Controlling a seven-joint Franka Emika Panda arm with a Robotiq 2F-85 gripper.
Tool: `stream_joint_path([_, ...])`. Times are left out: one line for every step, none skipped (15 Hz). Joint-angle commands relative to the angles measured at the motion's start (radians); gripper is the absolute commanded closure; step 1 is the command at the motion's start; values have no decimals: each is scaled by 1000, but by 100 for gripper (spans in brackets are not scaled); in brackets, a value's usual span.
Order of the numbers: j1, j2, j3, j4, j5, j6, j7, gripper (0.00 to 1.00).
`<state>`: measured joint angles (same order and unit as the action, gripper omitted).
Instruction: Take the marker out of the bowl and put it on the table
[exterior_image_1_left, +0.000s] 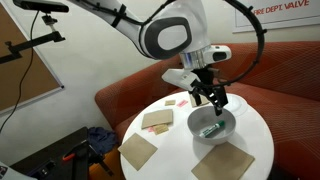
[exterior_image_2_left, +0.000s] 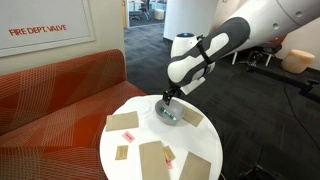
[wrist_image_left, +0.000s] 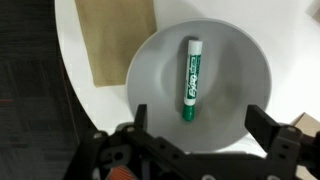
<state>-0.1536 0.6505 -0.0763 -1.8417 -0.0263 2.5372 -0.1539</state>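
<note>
The marker lies below my fingers, and the gripper goes down into the bowl (exterior_image_1_left: 226, 119) next, fingers on both sides of the green marker's labelled part.
A green marker (wrist_image_left: 190, 77) with a whitish label lies lengthwise inside the round light-grey bowl (wrist_image_left: 235, 60). It also shows in an exterior view as a small green stick (exterior_image_1_left: 209, 129) in the bowl (exterior_image_1_left: 226, 119). The bowl (exterior_image_2_left: 168, 117) stands on the round white table (exterior_image_1_left: 255, 125). My gripper (wrist_image_left: 197, 118) is open and empty. It hangs just above the bowl, with the marker's lower end between the two black fingers. In the exterior views the gripper (exterior_image_1_left: 213, 99) (exterior_image_2_left: 168, 98) is over the bowl.
Brown square napkins lie on the table: one beside the bowl (wrist_image_left: 122, 40), others around it (exterior_image_1_left: 157, 120) (exterior_image_1_left: 137, 150) (exterior_image_1_left: 222, 160) (exterior_image_2_left: 122, 122) (exterior_image_2_left: 152, 157). A red-brown curved bench (exterior_image_2_left: 70, 90) runs behind the table. The table edge (wrist_image_left: 70, 70) drops to dark floor.
</note>
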Motion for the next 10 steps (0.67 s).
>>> stream_joint_path([-5, 87, 16, 106, -7, -53, -13, 0])
stream_joint_path([-4, 110, 19, 129, -6, -61, -12, 0])
stream_joint_path([-2, 129, 19, 149, -7, -71, -8, 0])
stream_joint_path([0, 151, 20, 172, -6, -81, -4, 0])
stream_joint_path([3, 167, 19, 192, -7, -97, 1, 0])
stream_joint_path([5, 183, 17, 211, -7, -112, 6, 0])
stream_joint_path([5, 195, 17, 227, -6, -126, 6, 0])
stream_joint_path([4, 206, 17, 239, -5, -140, 7, 0])
stream_joint_path([3, 215, 16, 251, -5, -151, 7, 0])
stream_joint_path([2, 224, 17, 262, -3, -161, 7, 0])
